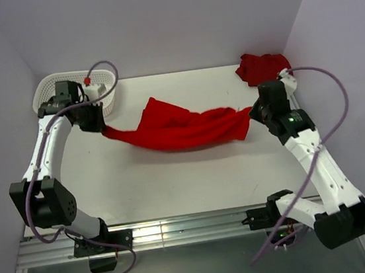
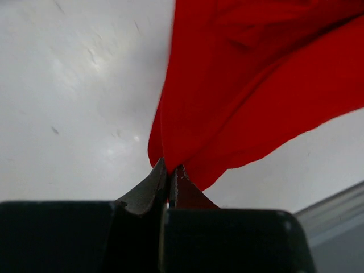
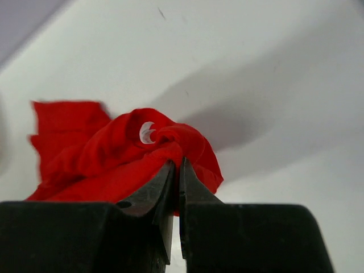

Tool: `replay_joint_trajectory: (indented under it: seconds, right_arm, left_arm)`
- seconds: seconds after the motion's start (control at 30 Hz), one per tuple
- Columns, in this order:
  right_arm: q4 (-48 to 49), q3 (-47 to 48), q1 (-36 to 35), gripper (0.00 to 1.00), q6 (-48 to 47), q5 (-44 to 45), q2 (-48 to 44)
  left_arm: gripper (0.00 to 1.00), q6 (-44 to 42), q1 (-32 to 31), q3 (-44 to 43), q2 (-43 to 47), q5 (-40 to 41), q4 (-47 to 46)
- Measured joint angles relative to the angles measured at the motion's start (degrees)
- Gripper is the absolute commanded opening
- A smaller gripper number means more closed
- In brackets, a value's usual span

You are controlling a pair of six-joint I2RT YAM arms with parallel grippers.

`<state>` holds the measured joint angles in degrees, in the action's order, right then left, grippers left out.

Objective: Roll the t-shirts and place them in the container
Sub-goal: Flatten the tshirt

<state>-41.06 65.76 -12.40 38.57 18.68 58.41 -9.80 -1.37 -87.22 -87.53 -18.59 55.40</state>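
Observation:
The end of the red t-shirt hangs above the bare tabletop under the robot's right gripper, so the right gripper should next go down and let go of that end on the tabletop.
A bright red t-shirt [image 1: 181, 128] is stretched between my two grippers across the middle of the white table. My left gripper [image 1: 98, 125] is shut on its left end; the left wrist view shows the fabric [image 2: 250, 85] pinched between the jaws of that gripper [image 2: 169, 168]. My right gripper [image 1: 254, 113] is shut on its right end, where the cloth [image 3: 125, 153] bunches in the right wrist view at that gripper [image 3: 177, 164]. A second red t-shirt [image 1: 260, 67] lies crumpled at the back right corner.
A white mesh basket [image 1: 47, 93] stands at the back left, behind my left wrist. Purple walls close in the table on three sides. A metal rail [image 1: 181, 231] runs along the near edge.

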Motion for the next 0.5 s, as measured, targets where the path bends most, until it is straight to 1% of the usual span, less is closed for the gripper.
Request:
replay_joint_trajectory:
  seconds: [0.03, 0.1, 0.17, 0.3, 0.33, 0.43, 0.47, 0.5]
  right_arm:
    - [0.66, -2.67, 0.39, 0.00, 0.48, -0.81, 1.29]
    - [2.67, -6.21, 1.36, 0.00, 1.09, -2.38, 5.49]
    - [4.92, -8.15, 2.23, 0.00, 1.51, -3.89, 10.47]
    - [9.29, -8.66, 5.07, 0.00, 1.77, -6.75, 18.32]
    - [10.40, -8.66, 6.01, 0.02, 1.77, -7.52, 19.85]
    - [11.65, -7.63, 7.98, 0.24, 1.64, -9.09, 23.52]
    - [12.17, -7.45, 8.37, 0.33, 1.62, -9.44, 24.24]
    - [12.55, -7.45, 8.57, 0.49, 1.60, -9.84, 24.50]
  left_arm:
    - [0.00, -0.96, 0.00, 3.15, -0.76, -0.46, -0.02]
    - [0.00, -2.12, 0.00, 6.32, -3.45, -1.25, 0.04]
    - [0.00, -2.93, 0.00, 7.65, -6.38, -1.92, -0.76]
    - [0.00, -3.34, -0.09, 8.79, -11.13, -2.19, -3.15]
    - [0.00, -3.48, -0.13, 9.01, -12.09, -2.19, -3.93]
    - [0.00, -3.76, -0.31, 9.25, -13.70, -2.12, -5.16]
    - [0.00, -4.00, -0.42, 9.25, -14.03, -2.14, -5.51]
    - [0.00, -4.09, -0.55, 9.27, -14.14, -2.12, -5.73]
